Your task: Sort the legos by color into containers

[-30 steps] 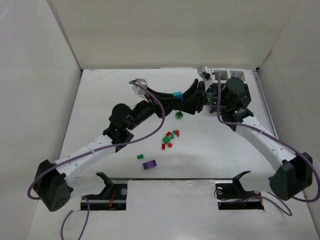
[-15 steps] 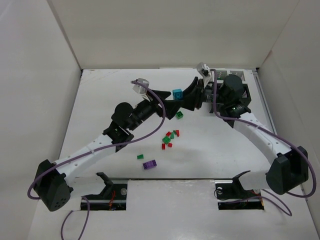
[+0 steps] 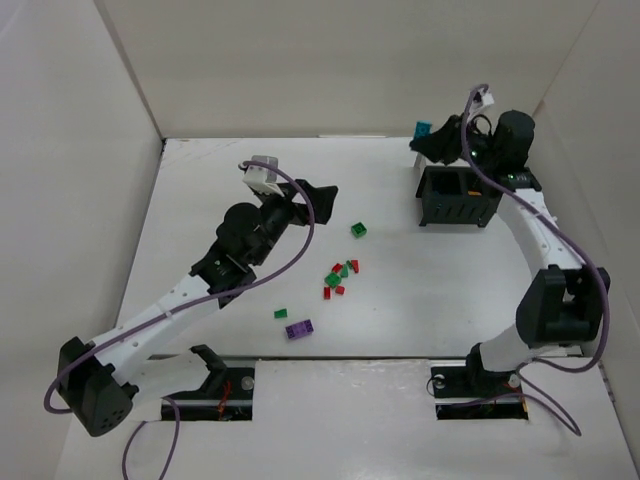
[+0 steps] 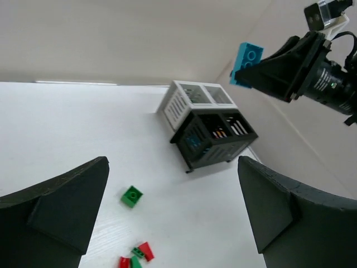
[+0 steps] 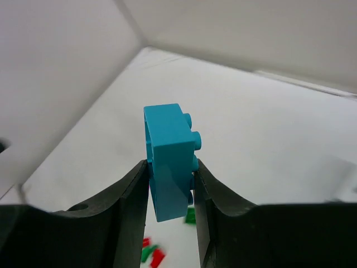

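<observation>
One black bin already has blue pieces showing inside, so my right gripper will next tilt down and swing over that bin to let go of the teal-blue lego.
My right gripper is shut on a teal-blue lego and holds it in the air over the back left of the containers. The containers are joined slatted bins, two black in front and two white behind. My left gripper is open and holds nothing, well left of the bins. On the table lie a lone green lego, a red and green cluster, another green one and a purple one.
White walls close in the table at the back and on both sides, and the bins stand near the right wall. Small orange and blue pieces show through the slats of the black bins. Two arm mounts sit at the near edge.
The two grippers met over the table with the teal-blue lego between them. My left gripper opened and drew back left; my right gripper carried the lego to the back right, above the bins.
</observation>
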